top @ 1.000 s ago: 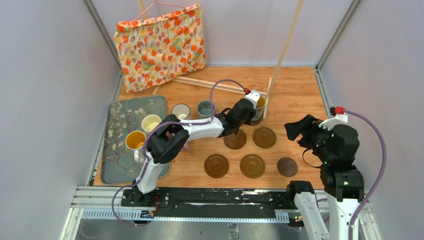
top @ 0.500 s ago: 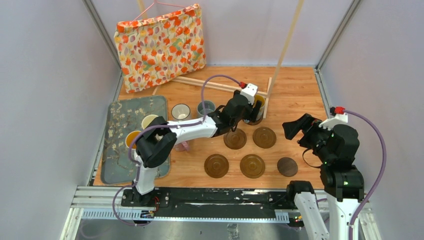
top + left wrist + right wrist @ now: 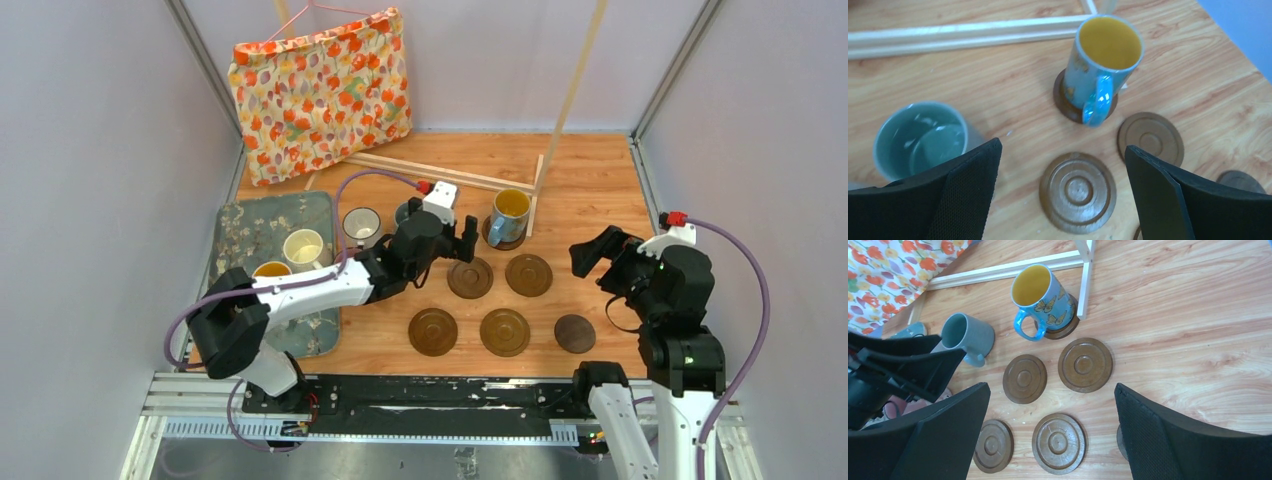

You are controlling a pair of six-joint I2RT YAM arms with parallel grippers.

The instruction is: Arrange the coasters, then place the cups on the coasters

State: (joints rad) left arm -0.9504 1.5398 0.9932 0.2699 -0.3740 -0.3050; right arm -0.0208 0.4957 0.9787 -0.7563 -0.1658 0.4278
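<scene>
Next, my left gripper will lower its open fingers around the grey-blue cup's handle, since that juts out below the gripper, to its left in the top view.
The blue cup with a yellow inside (image 3: pixel 509 211) (image 3: pixel 1103 60) (image 3: pixel 1040 292) stands upright on the back coaster (image 3: pixel 1062 99), handle toward the arms. My left gripper (image 3: pixel 455 243) (image 3: pixel 1062 150) hangs open just left of it, empty, over another coaster (image 3: pixel 470 278) (image 3: pixel 1078 192). Several more bare coasters (image 3: pixel 528 274) (image 3: pixel 505 331) (image 3: pixel 1058 443) lie in two rows. The grey-blue cup (image 3: pixel 923 137) (image 3: pixel 965 335) sits beside the left fingers. The white dark-rimmed cup (image 3: pixel 361 222) and the cream cup (image 3: pixel 303 245) stand further left. My right gripper (image 3: pixel 595 255) (image 3: pixel 1051 390) is open and empty above the right coasters.
The grey floral mat (image 3: pixel 235 300) lies at the left under the cream cup and an orange-lined cup (image 3: pixel 270 270). A flowered cloth hangs from a pink hanger at the back. Thin wooden strips (image 3: pixel 440 172) lie behind the blue cup. Enclosure walls stand close on both sides.
My left gripper opened, let go of the blue cup on the back coaster, and drew back to the left. The right gripper's jaws widened a little; that arm stayed put.
</scene>
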